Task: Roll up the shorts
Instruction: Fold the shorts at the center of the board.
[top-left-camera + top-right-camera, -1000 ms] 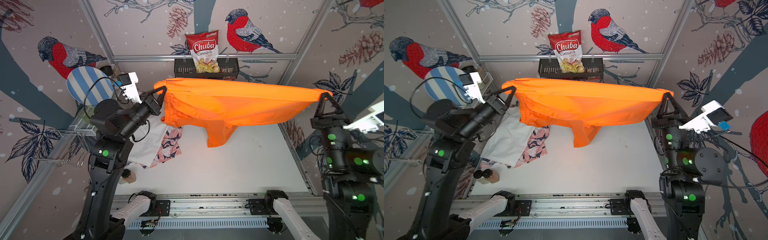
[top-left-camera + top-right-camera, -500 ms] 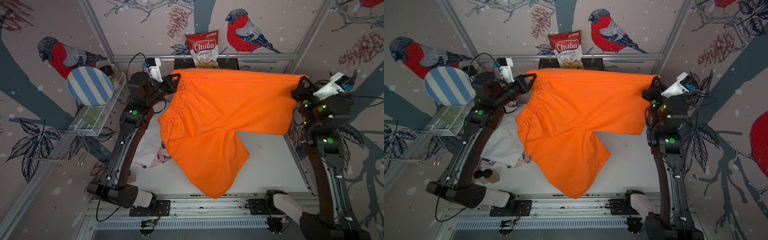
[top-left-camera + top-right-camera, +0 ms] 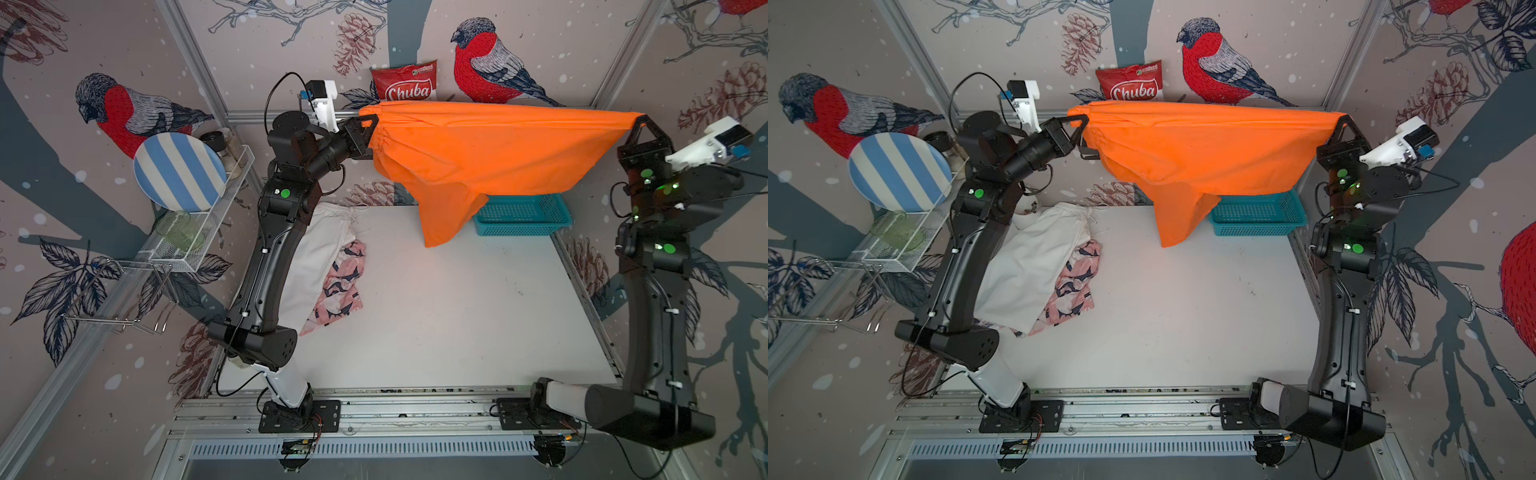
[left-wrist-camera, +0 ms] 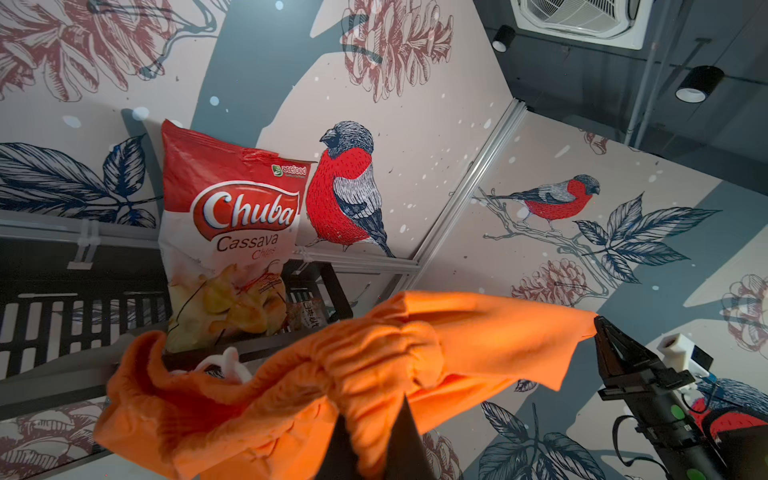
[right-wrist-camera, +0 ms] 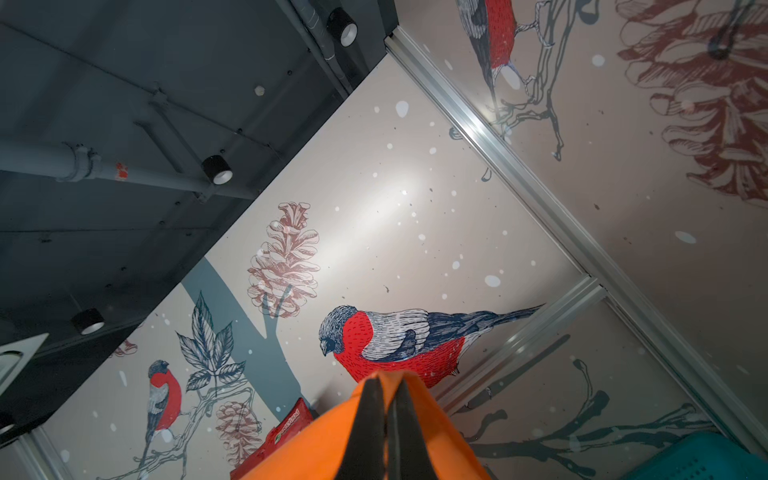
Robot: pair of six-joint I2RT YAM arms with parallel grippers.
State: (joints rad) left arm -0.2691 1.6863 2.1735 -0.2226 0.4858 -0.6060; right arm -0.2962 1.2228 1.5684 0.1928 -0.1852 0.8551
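The orange shorts [image 3: 478,153] still hang midair. The right gripper lowers their corner onto the rest of the shorts beside the teal basket next and releases it there.
The orange shorts [image 3: 478,153] hang stretched in the air at the back, in both top views. My left gripper [image 3: 372,124] is shut on their gathered waistband end, and my right gripper [image 3: 640,120] is shut on the opposite corner. One leg dangles toward the table. In the left wrist view the orange shorts [image 4: 374,365] bunch over the left gripper [image 4: 374,419]. In the right wrist view the right gripper [image 5: 388,399] pinches an orange fold [image 5: 316,449]. The white shorts [image 3: 320,257] and the pink patterned shorts [image 3: 345,286] lie on the table's left side, partly under my left arm.
A teal basket [image 3: 523,214] stands at the back right, half hidden by the hanging cloth. A red chips bag [image 3: 405,85] sits on the back wall. A striped plate [image 3: 178,170] leans in a wire rack [image 3: 208,232] on the left wall. The white table [image 3: 436,311] spreads below.
The orange shorts flared out toward the front half a second ago and now hang back at the rear, gathered, with one leg dangling. Both grippers kept hold of them.
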